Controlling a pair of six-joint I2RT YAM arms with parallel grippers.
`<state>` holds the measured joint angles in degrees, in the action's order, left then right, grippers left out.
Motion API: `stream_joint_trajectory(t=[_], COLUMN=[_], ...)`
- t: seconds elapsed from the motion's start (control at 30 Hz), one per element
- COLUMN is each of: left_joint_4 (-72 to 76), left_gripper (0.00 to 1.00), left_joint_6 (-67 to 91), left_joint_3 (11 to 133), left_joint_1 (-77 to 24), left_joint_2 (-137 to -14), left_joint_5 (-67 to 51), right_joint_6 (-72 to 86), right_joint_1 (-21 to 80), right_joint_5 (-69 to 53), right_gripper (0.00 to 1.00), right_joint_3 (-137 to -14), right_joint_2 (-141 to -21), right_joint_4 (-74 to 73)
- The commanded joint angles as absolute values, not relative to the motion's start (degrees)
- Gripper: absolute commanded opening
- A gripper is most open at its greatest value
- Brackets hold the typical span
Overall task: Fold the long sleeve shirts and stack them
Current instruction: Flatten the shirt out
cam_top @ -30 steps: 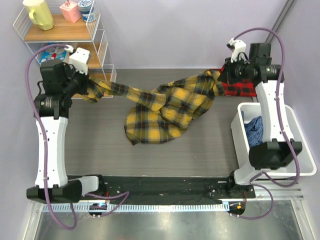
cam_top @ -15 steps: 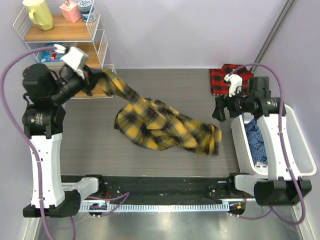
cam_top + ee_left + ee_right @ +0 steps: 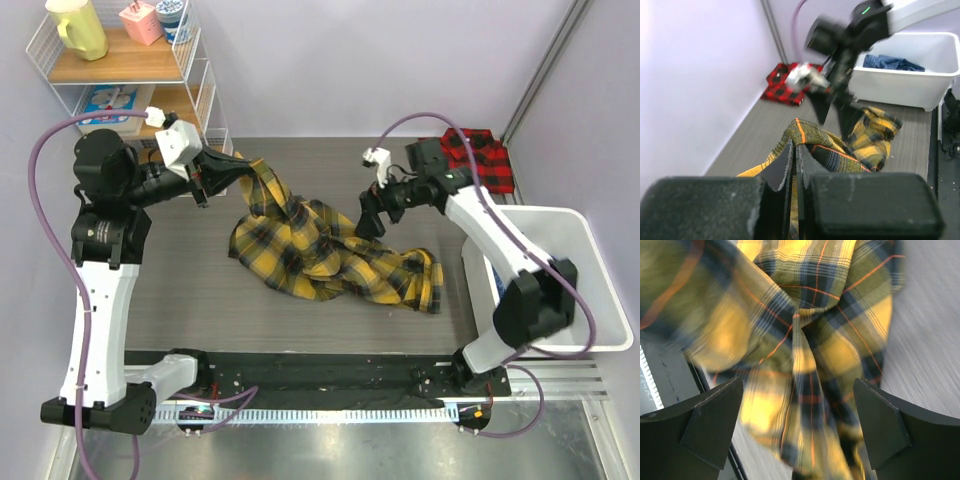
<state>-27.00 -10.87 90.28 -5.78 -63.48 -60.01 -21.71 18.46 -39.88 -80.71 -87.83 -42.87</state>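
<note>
My right gripper comes down toward the left in the top view onto the shirt's raised fold [image 3: 336, 230] [image 3: 799, 329] next. That narrow fold stands up between its open fingers.
The yellow plaid long sleeve shirt [image 3: 320, 250] lies crumpled across the middle of the table. One end of it is pulled up to my left gripper [image 3: 225, 170], which is shut on a thin fold of it [image 3: 805, 132]. In the left wrist view that gripper's jaws [image 3: 795, 147] are pressed together with cloth between them. My right gripper [image 3: 368, 215] hangs open just above the shirt's back edge. In the right wrist view the shirt [image 3: 810, 340] lies below its gap [image 3: 797, 430], ungripped. The red-and-black shirt [image 3: 480, 160] lies folded at the back right corner, also seen in the left wrist view [image 3: 790, 90].
A white bin [image 3: 600, 300] stands at the right edge of the table with blue cloth [image 3: 890, 62] inside. A wire shelf [image 3: 130, 70] with a mug and boxes stands at the back left, close behind the left arm.
The right gripper opened, let go of the yellow shirt and swung from the back right toward the middle. The shirt dropped onto the table. The left gripper kept its hold and shifted right.
</note>
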Motion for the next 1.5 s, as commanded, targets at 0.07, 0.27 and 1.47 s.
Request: stream_joint_trajectory(t=[0.07, 0.27, 1.47], left_joint_4=[-15.4, -14.0, -29.5], left_gripper=[0.03, 0.02, 0.21], left_joint_6=[-6.2, -6.3, -8.1], left_joint_3=[91.3, 91.0, 78.5], left_joint_1=[-5.9, -5.9, -34.4], left_joint_2=[-62.4, -62.7, -71.2], left_joint_5=[-66.8, -64.3, -68.7], right_joint_6=[-18.7, -18.6, -3.9], right_joint_1=[20.8, 22.6, 5.9], right_joint_5=[-44.7, -47.1, -34.8], right_gripper=[0.93, 0.84, 0.01], right_joint_3=[-88.5, -89.3, -102.9], right_joint_2=[-100.2, -103.2, -92.9], right_joint_4=[-37.4, -38.9, -38.2])
